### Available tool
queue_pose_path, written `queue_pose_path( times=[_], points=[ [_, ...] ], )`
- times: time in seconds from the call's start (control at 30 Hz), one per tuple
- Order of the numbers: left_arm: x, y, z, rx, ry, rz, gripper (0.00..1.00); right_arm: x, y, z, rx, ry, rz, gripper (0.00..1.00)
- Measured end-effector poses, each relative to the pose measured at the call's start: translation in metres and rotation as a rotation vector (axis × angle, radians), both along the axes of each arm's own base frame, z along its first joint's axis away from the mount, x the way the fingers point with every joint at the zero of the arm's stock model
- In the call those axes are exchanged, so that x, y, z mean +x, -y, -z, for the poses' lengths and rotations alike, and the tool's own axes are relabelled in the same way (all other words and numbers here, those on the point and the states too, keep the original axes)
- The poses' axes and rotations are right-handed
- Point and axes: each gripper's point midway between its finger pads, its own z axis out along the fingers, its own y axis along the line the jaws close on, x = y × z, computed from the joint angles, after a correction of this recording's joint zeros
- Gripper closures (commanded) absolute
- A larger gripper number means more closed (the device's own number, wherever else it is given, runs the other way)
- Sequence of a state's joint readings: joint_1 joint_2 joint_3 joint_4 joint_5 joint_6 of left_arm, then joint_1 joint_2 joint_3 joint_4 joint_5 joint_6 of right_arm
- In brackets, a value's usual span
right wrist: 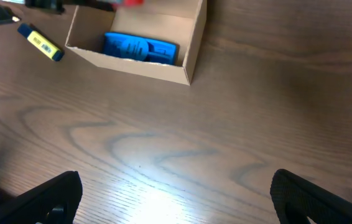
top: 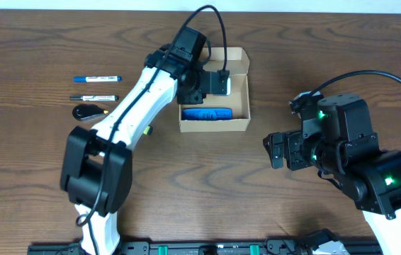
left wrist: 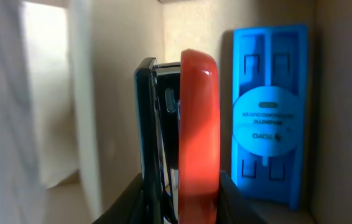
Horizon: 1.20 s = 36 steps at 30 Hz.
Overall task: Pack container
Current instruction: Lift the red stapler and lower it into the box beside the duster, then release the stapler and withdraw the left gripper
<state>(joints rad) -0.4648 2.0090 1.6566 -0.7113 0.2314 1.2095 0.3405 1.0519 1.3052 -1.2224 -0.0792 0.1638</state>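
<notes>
The bare part of the box's bottom beside the blue duster point(top: 206, 113) is showing, so I should lower my left gripper onto it next and let go of the red and black stapler there.
The container point(top: 213, 127), a tan cardboard box, sits open at the table's back centre, also seen in the right wrist view point(right wrist: 132, 63). A blue duster point(top: 206, 113) point(right wrist: 140, 47) point(left wrist: 269, 112) lies along its front wall. My left gripper point(top: 209, 83) point(left wrist: 181, 202) reaches into the box, shut on a red and black stapler point(left wrist: 185, 130) standing on edge beside the duster. My right gripper point(top: 278, 150) point(right wrist: 176, 199) hovers over bare table to the right of the box, open with nothing between its fingers.
Left of the box lie a blue marker point(top: 95, 78), a black marker point(top: 93, 98) and a black oval object point(top: 88, 111). A yellow highlighter point(right wrist: 41, 43) rests near the box's front left corner.
</notes>
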Motion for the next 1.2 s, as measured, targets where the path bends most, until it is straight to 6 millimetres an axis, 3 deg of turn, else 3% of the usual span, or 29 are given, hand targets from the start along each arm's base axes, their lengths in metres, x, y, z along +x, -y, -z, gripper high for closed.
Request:
queue_pose_path(
  times=[0.17, 0.5, 0.83, 1.1, 1.2],
  points=[
    [0.004, -0.003, 0.027, 0.045, -0.025, -0.002, 0.94, 0.0, 0.0, 0.0, 0.0, 0.0, 0.0, 0.01],
    [0.019, -0.012, 0.046, 0.119, 0.015, -0.029, 0.81, 0.0, 0.0, 0.0, 0.0, 0.0, 0.0, 0.01],
    [0.022, -0.014, 0.047, 0.117, 0.013, -0.08, 0.43, 0.0, 0.0, 0.0, 0.0, 0.0, 0.0, 0.01],
    [0.014, -0.005, 0.048, 0.12, -0.002, -0.09, 0.42, 0.0, 0.0, 0.0, 0.0, 0.0, 0.0, 0.01],
    [0.009, 0.002, 0.045, 0.116, -0.003, -0.11, 0.36, 0.0, 0.0, 0.0, 0.0, 0.0, 0.0, 0.01]
  ],
)
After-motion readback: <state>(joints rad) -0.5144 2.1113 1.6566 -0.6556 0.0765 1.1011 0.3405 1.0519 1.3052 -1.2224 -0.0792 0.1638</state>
